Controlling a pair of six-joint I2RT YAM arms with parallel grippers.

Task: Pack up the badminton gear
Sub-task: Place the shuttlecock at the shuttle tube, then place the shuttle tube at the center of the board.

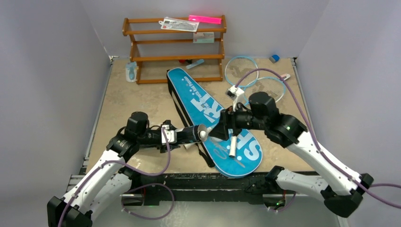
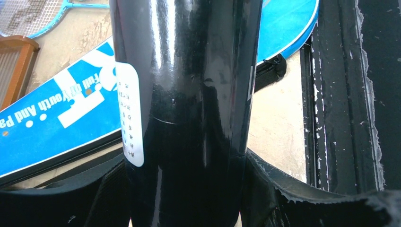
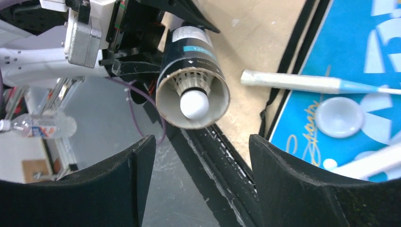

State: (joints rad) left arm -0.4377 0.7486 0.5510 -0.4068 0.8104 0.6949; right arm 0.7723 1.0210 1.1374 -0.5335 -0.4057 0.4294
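Observation:
The shuttlecock sits inside the black tube (image 1: 190, 134), so next my left gripper should turn the tube opening-up and lower it onto the bare tabletop beside the blue bag, then release it.
My left gripper (image 1: 182, 135) (image 2: 187, 161) is shut on the long black tube (image 1: 190, 134) (image 2: 189, 94) and holds it level above the table, its open mouth pointing right. A white shuttlecock (image 3: 194, 104) sits inside the mouth, cork end outward; it also shows in the top view (image 1: 203, 135). My right gripper (image 1: 218, 131) (image 3: 201, 142) is open and empty, facing the tube mouth (image 3: 193, 97) a short way off. The blue "SPORT" bag (image 1: 208, 111) (image 3: 359, 61) lies flat beneath. A white racket handle (image 1: 232, 146) (image 3: 288, 81) rests on it. Two light-blue racket heads (image 1: 250, 75) lie at the back right.
A round clear cap (image 3: 339, 117) lies on the bag. The brown wooden rack (image 1: 175, 56) stands at the back with small items on it. Small blue bits (image 1: 131, 72) lie at the back left. The table's black front edge (image 1: 203, 182) is just below the grippers.

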